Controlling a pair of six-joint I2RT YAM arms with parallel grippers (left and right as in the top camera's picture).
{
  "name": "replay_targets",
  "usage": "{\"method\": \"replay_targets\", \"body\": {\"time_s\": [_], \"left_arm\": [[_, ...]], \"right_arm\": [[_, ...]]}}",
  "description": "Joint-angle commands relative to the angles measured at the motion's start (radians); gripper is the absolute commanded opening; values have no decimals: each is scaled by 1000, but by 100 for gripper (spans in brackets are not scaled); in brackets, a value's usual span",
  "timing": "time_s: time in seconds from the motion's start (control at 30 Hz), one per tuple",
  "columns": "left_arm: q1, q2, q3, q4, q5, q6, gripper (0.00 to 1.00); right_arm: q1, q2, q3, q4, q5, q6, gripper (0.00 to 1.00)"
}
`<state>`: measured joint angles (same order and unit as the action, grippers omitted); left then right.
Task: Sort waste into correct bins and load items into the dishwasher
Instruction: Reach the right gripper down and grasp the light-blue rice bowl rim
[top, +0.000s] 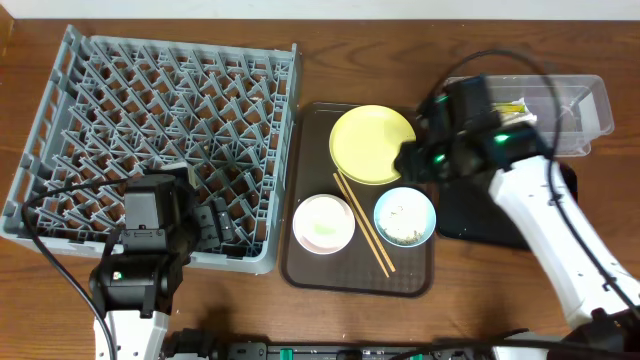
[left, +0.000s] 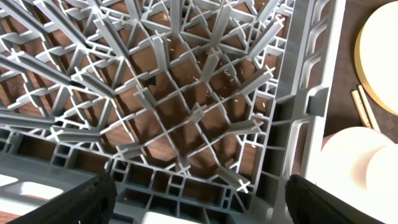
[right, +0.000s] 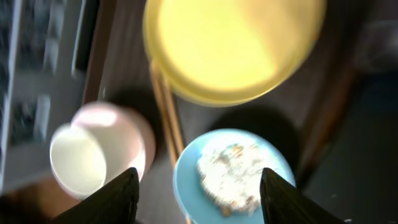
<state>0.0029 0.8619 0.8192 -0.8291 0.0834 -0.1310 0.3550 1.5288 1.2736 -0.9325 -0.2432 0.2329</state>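
The light blue bowl still holds food scraps (right: 233, 174), so my right gripper should next move back toward the chopsticks (top: 362, 222) and then lower to the light blue bowl's rim.
The grey dish rack (top: 150, 130) fills the left side. On the brown tray (top: 300, 262) lie the yellow plate (top: 372, 143), the white bowl (top: 323, 223), the light blue bowl (top: 405, 216) holding food scraps (right: 233, 174), and the chopsticks (top: 362, 222). My right gripper (right: 199, 199) is open and empty above the blue bowl (right: 193, 186), near the plate (right: 230, 43); the view is blurred. My left gripper (left: 199, 199) is open and empty over the rack's near right corner (left: 186, 93). The wrapper (top: 505, 108) lies in the clear tub (top: 590, 100). The white paper is visible beside the wrapper.
The black tray (top: 470, 215) lies right of the brown tray, partly under my right arm. The rack's right wall (left: 298, 112) stands next to the brown tray's left rim. Bare wooden table shows along the front edge.
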Motion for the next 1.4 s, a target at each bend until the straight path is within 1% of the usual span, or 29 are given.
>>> {"method": "replay_targets", "body": {"time_s": [0.0,0.1,0.13,0.23,0.3,0.47,0.63,0.7,0.8,0.97,1.1,1.27,1.37], "left_arm": [[1,0,13,-1,9,-2,89],[1,0,13,-1,10,-2,89],[1,0,13,-1,10,-2,89],[1,0,13,-1,10,-2,90],[1,0,13,-1,10,-2,90],[1,0,13,-1,10,-2,89],[1,0,13,-1,10,-2,89],[1,0,13,-1,10,-2,89],[1,0,13,-1,10,-2,90],[1,0,13,-5,10,-2,90],[1,0,13,-5,10,-2,90],[1,0,13,-5,10,-2,89],[1,0,13,-5,10,-2,89]], "right_arm": [[101,7,-64,-4,50,-37,60],[167,12,-135,20,114,22,59],[182,12,-159,37,116,21,59],[231,12,-248,120,118,26,55],[252,13,-298,169,143,61,54],[272,13,-363,266,158,63,46],[288,13,-407,336,189,35,45],[300,13,-414,366,200,24,41],[312,13,-414,376,237,24,40],[315,16,-414,368,240,24,39],[316,27,-415,371,239,24,35],[317,39,-416,371,239,23,34],[325,53,-416,372,238,24,31]]}}
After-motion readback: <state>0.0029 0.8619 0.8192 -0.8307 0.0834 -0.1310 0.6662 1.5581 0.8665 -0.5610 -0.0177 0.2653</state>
